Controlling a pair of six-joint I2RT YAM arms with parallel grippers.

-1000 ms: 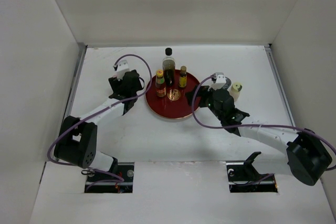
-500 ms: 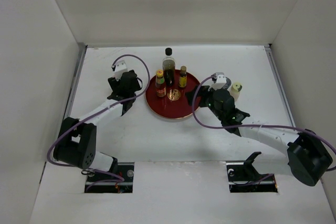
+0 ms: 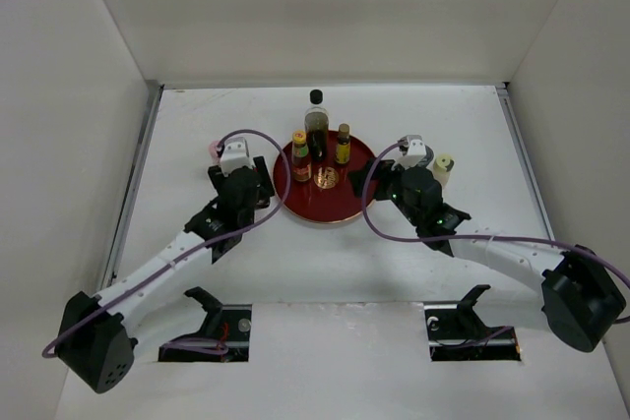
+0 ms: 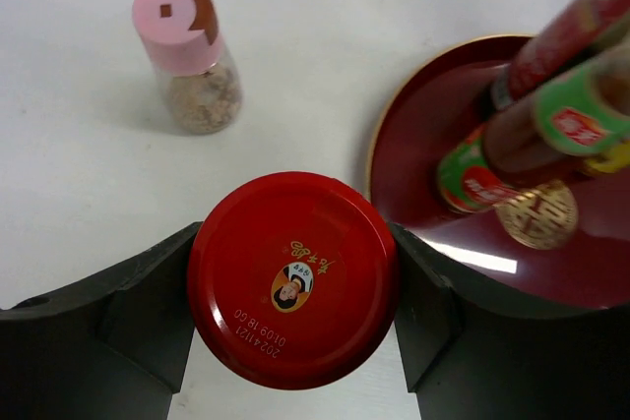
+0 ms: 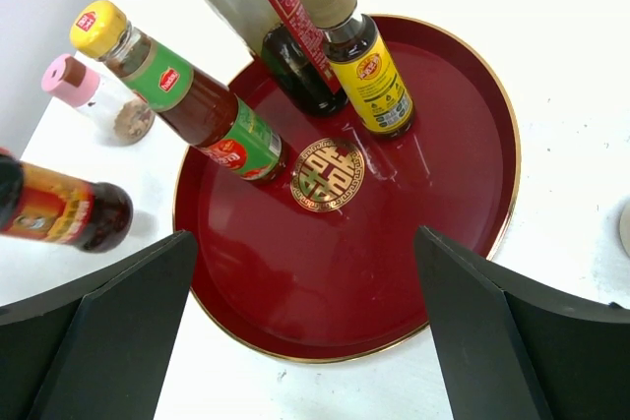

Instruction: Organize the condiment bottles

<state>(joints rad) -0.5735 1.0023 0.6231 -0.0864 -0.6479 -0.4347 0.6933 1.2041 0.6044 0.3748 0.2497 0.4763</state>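
The jar (image 4: 292, 277) goes next over the tray's gold emblem (image 4: 537, 215), to my left gripper's right in the top view, for release on that bare spot.
My left gripper (image 4: 295, 282) is shut on the red-lidded jar (image 4: 292, 277), both fingers pressed to its lid, just left of the round red tray (image 4: 423, 145). In the top view that gripper (image 3: 244, 187) sits beside the tray's left rim. On the tray's far half stand a yellow-capped red sauce bottle (image 5: 187, 95), a tall dark-filled bottle (image 5: 256, 7) and a small amber bottle (image 5: 359, 56). My right gripper (image 5: 305, 272) is open over the tray's bare near half (image 5: 335, 312), holding nothing. A pink-topped shaker (image 4: 187, 51) stands on the table left of the tray.
A silver shaker (image 3: 414, 151) and a cream-topped shaker (image 3: 442, 168) stand on the table right of the tray, close behind my right wrist. White walls enclose the table at the left, back and right.
My left gripper has closed on the jar and drawn nearer and slightly right along the tray's edge, uncovering the pink shaker; its elbow swung down. The right arm barely moved.
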